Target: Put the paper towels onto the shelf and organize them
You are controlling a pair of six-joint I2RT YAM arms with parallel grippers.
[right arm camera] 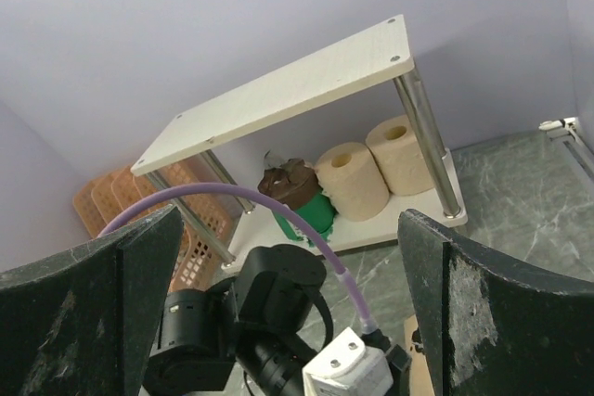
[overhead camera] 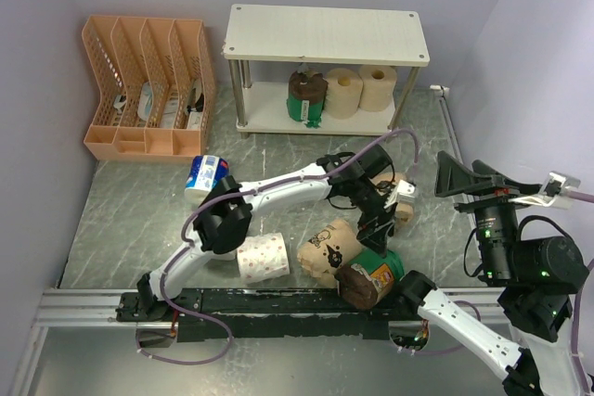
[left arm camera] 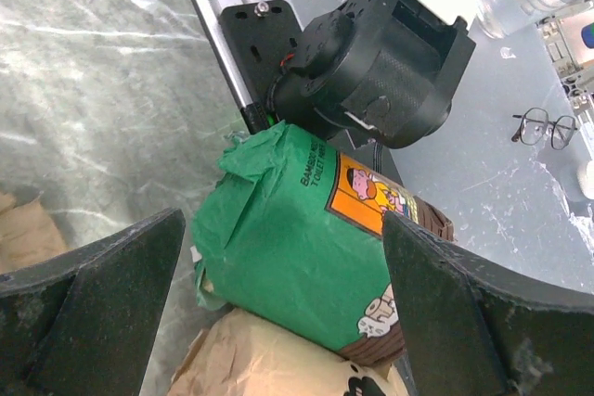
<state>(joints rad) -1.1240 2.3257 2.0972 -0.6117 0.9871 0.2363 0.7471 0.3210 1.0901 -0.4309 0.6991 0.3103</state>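
Loose folds at the wrapper's green end (overhead camera: 390, 269) (left arm camera: 263, 199) give something to pinch, so my left gripper moves down there next, slightly toward the black arm base.
My left gripper (overhead camera: 377, 231) is open and hangs just over a green-and-brown wrapped roll (overhead camera: 369, 279) near the table's front edge. In the left wrist view my left gripper (left arm camera: 283, 224) has its fingers on either side of this roll (left arm camera: 297, 248) without touching it. A kraft-paper roll (overhead camera: 329, 248) lies against it, also in the left wrist view (left arm camera: 269, 359). A white speckled roll (overhead camera: 263, 258) and a blue-white roll (overhead camera: 206, 176) lie further left. The shelf (overhead camera: 325, 32) holds a brown-green roll (overhead camera: 307, 97) and two tan rolls (overhead camera: 342, 92) on its lower board. My right gripper (overhead camera: 446, 175) is open, raised and empty.
An orange slotted organizer (overhead camera: 148, 85) stands at the back left. Another kraft roll (overhead camera: 405, 203) lies partly hidden behind the left wrist. The right arm's base (left arm camera: 371, 62) sits right beside the green roll. The right wrist view shows the shelf (right arm camera: 278, 90) beyond the left arm.
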